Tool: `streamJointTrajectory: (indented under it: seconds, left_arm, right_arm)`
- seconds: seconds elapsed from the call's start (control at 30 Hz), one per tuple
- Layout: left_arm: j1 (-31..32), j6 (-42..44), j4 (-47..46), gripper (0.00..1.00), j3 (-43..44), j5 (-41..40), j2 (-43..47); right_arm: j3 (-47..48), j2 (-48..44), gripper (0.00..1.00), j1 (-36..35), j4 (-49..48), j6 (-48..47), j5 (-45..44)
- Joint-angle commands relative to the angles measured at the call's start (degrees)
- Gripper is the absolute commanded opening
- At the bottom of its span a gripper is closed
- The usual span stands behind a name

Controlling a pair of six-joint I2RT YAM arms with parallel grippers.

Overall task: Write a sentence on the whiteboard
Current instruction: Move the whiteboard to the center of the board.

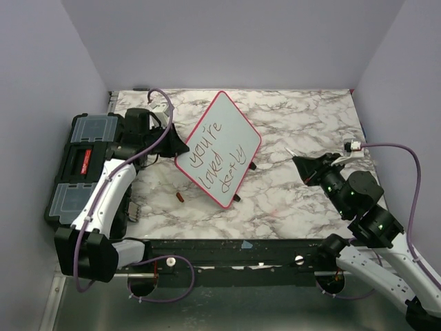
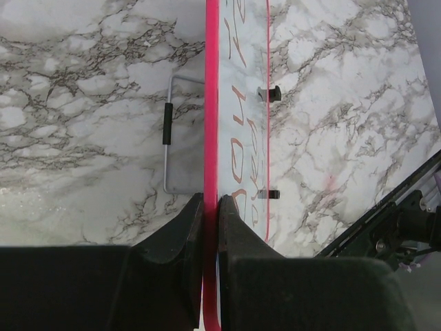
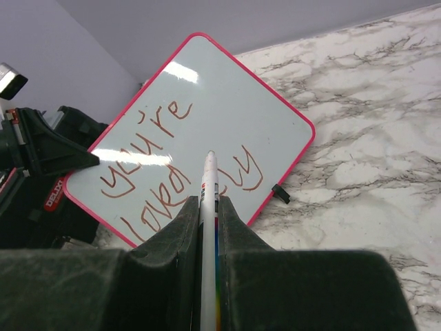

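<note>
I should next move my left gripper back and to the right in the top view, so it brings the board toward the marker (image 1: 291, 152), because open table lies between them.
The whiteboard (image 1: 219, 148) has a pink frame and is held at an angle, with "you're loved dearly" written on it in brown-red. My left gripper (image 1: 178, 146) is shut on the board's left edge. In the left wrist view its jaws clamp the pink frame (image 2: 211, 138) edge-on. To the right of the board, and apart from it, my right gripper (image 1: 303, 165) is shut on a white marker (image 3: 209, 183). The marker's tip (image 1: 288, 150) points toward the board. In the right wrist view the whiteboard (image 3: 200, 131) faces the marker.
A black toolbox (image 1: 79, 165) with clear lids sits at the left, behind my left arm. A small red-brown cap (image 1: 180, 197) lies on the marble table below the board. A wire stand (image 2: 169, 138) shows behind the board. Grey walls enclose three sides.
</note>
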State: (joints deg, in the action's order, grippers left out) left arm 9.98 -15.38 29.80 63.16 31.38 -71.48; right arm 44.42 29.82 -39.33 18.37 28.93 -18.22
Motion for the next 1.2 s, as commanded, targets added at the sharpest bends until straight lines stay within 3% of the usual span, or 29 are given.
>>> streamJointTrajectory:
  seconds: [0.0, 0.57, 0.83, 1.17]
  left_arm:
    - [3.1, 2.4, 18.4, 0.0, -6.3, 0.4, 1.8]
    - [3.8, -3.3, 11.0, 0.0, -14.8, 2.0, 2.7]
    - [9.2, -7.7, 5.7, 0.0, -17.2, 1.4, 1.5]
    - [18.3, -13.2, 1.8, 0.0, -11.9, -1.2, -4.1]
  right_arm:
    - [-0.5, -1.0, 0.01, -0.2, 1.5, 0.3, -1.5]
    - [-1.9, -0.8, 0.01, -0.2, 1.1, 1.1, -1.8]
    - [-2.2, -0.7, 0.01, -0.2, 0.9, 1.0, -2.1]
    - [-1.3, -2.6, 0.01, -0.2, 3.0, -0.1, -4.5]
